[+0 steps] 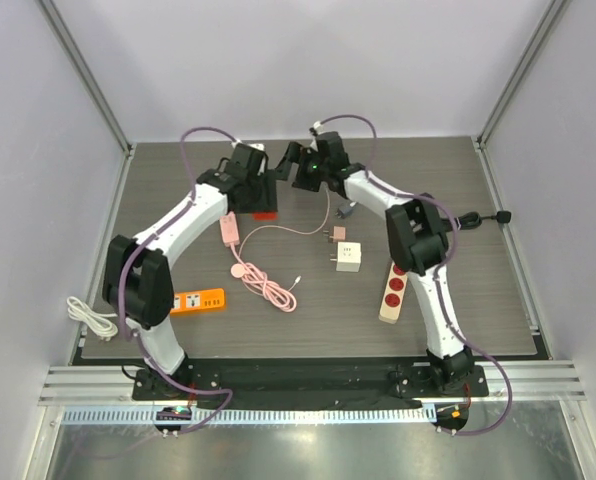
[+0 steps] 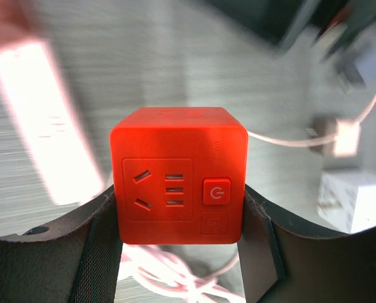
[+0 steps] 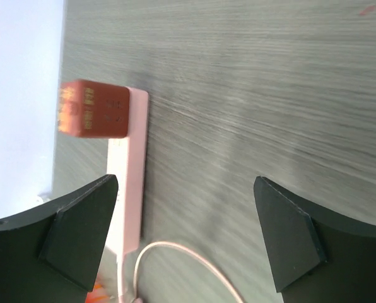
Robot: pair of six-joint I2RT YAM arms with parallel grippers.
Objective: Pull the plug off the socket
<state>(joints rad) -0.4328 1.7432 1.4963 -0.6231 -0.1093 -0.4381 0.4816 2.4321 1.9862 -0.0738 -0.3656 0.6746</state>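
The tabletop by the white cube adapter (image 1: 323, 247) (image 2: 301, 172) is below, so I need to move my left gripper down, back and to the right in the top view next, to let go.
A red cube socket (image 2: 177, 173) sits between my left gripper's (image 2: 178, 218) fingers, which are shut on its two sides. Its facing side shows outlet slots and a power button, with no plug in it. In the top view the cube (image 1: 265, 212) hangs at the left gripper (image 1: 261, 195) just above the table, at the back middle. My right gripper (image 1: 296, 168) is open and empty, just right of the cube. In the right wrist view its gripper (image 3: 185, 208) has wide-apart jaws and another cube (image 3: 93, 108), a brown one, shows far left. A small grey plug (image 1: 345, 211) lies on the table.
A pink power strip (image 1: 229, 230) with a coiled pink cable (image 1: 268, 283) lies below the cube. A white cube adapter (image 1: 347, 257), a white-and-red strip (image 1: 393, 293), an orange strip (image 1: 199, 300), a white cable (image 1: 91, 316) and a black plug (image 1: 500, 215) are also there.
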